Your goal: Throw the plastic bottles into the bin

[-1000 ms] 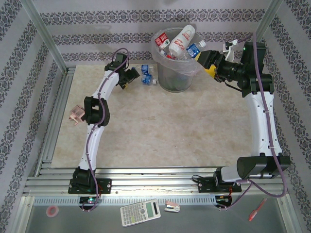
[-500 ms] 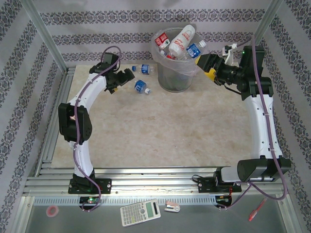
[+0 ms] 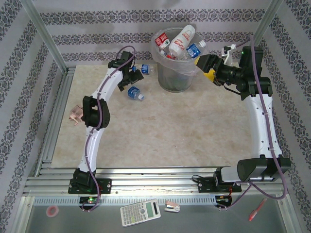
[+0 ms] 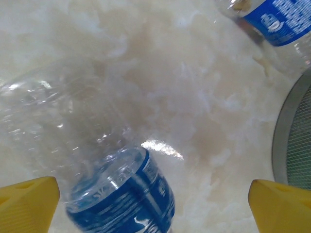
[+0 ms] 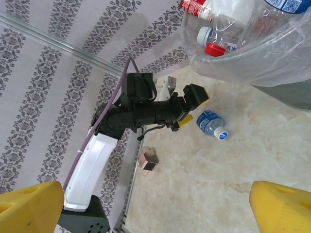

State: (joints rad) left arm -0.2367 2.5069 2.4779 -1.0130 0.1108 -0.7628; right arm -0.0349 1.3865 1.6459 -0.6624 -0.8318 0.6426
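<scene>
The left gripper will next move back, lower its open fingers to both sides of the bottle's blue label (image 3: 133, 91) (image 4: 124, 194) and close, since the label lies free below and back from the gripper.
The bin (image 3: 177, 73), a grey mesh basket with a clear bag, stands at the back and is heaped with plastic bottles (image 3: 181, 41). One blue-labelled bottle (image 3: 135, 93) lies on the table just in front of my left gripper (image 3: 134, 76), which is open. In the left wrist view that bottle (image 4: 121, 194) is blurred, low between the yellow fingertips (image 4: 26, 206) and not gripped. A second bottle (image 3: 148, 69) lies between the left gripper and the bin. My right gripper (image 3: 206, 63) is open and empty beside the bin's right rim.
A small pinkish box (image 3: 76, 114) sits at the table's left edge, also seen from the right wrist as the pinkish box (image 5: 148, 162). The bin's mesh wall (image 4: 296, 145) is close on the left gripper's right. Patterned walls and metal posts enclose the table.
The left gripper opened wide and the arm swung left, then back toward the bin. The blue-labelled bottle moved from beside the bin toward the front left. The right arm barely moved.
</scene>
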